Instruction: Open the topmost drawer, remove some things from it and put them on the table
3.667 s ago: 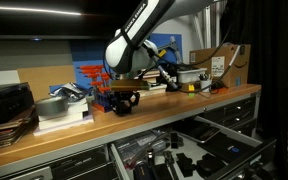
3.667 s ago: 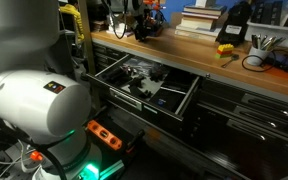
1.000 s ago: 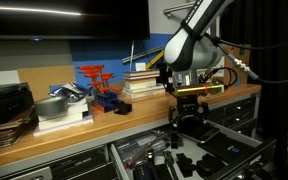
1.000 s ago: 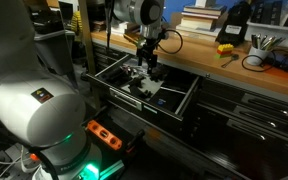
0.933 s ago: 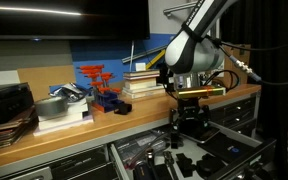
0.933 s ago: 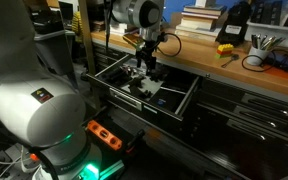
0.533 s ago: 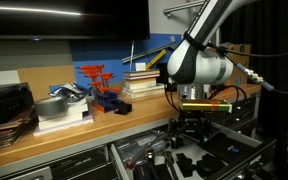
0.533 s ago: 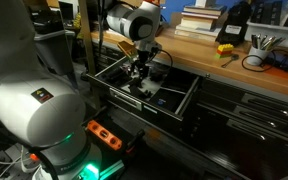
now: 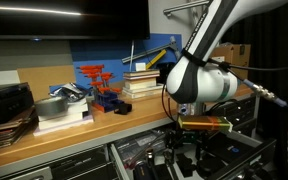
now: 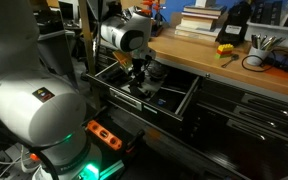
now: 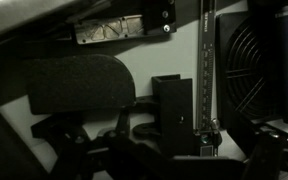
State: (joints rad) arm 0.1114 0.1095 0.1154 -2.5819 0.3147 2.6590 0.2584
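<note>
My gripper lowers around the black block-shaped thing beside the ruler-like piece next and closes on it. That block-shaped thing lies just below my open gripper.
The topmost drawer (image 9: pixel 144 152) (image 10: pixel 184 98) stands pulled out under the wooden table (image 9: pixel 84 127) (image 10: pixel 199 50). Several small black things (image 10: pixel 156 90) lie on its pale floor. My gripper (image 9: pixel 189 152) (image 10: pixel 139 72) is down inside the drawer, just over them, open and holding nothing. In the wrist view a black block-shaped thing (image 11: pixel 172 105) fills the middle, close below, beside a ruler-like strip (image 11: pixel 206 70); my own dark fingers show along the bottom. One small black thing (image 9: pixel 123 106) rests on the table by the hex key stand.
On the table stand a red-and-blue hex key stand (image 9: pixel 96 84), stacked books (image 9: pixel 140 82), silver items (image 9: pixel 59 106), a yellow tool (image 10: pixel 225 49) and a pen cup (image 10: pixel 262 45). Deeper drawers (image 10: pixel 254 110) sit beside the open one. An orange spirit level (image 10: pixel 104 135) lies on the floor.
The arm has come down from above the table until the gripper is inside the open drawer. The jaws have stayed open. Nothing was picked up.
</note>
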